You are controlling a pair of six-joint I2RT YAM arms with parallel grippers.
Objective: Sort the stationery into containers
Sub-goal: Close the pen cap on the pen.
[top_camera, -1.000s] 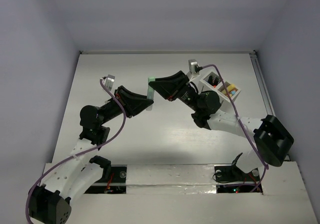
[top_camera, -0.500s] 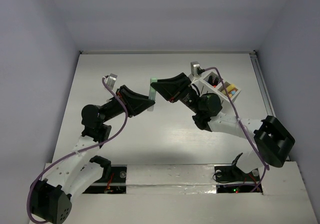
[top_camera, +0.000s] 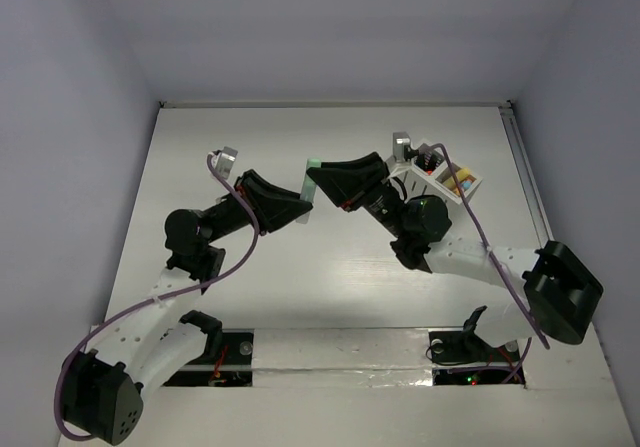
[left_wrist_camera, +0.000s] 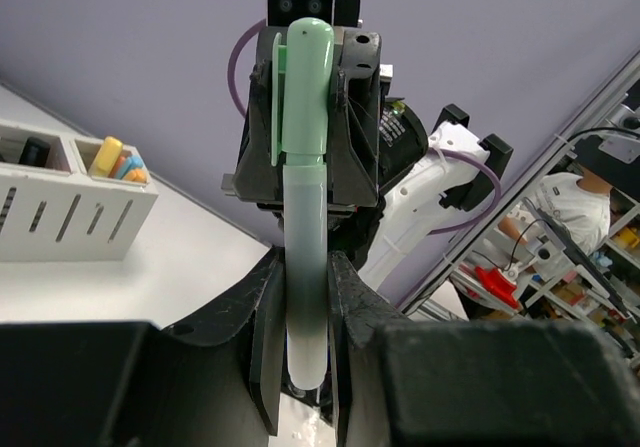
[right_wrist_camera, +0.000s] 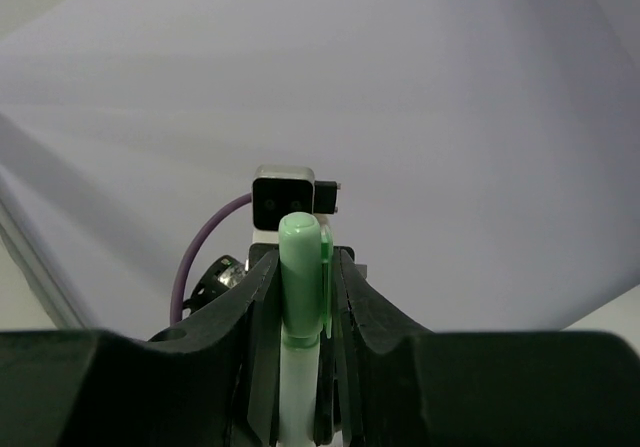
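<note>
The section of the white box with the yellow pieces is below my right gripper and to its right in the top view, so I will swing over it, lower the marker and let go.
A marker with a white body and mint-green cap is held in the air between both grippers, left of the white box. My left gripper is shut on the marker's white body. My right gripper is shut on its green cap. In the left wrist view the right gripper faces me around the cap. The slotted box holds yellow, orange and blue pieces in one compartment and a black one in another.
The right arm's forearm passes over the near side of the box. The table's back and side walls stand close behind the box. Open shelving and a person show beyond the table in the left wrist view.
Both grippers and the marker between them have shifted slightly to the right. The right arm's elbow has swung further right. Both grips are unchanged.
</note>
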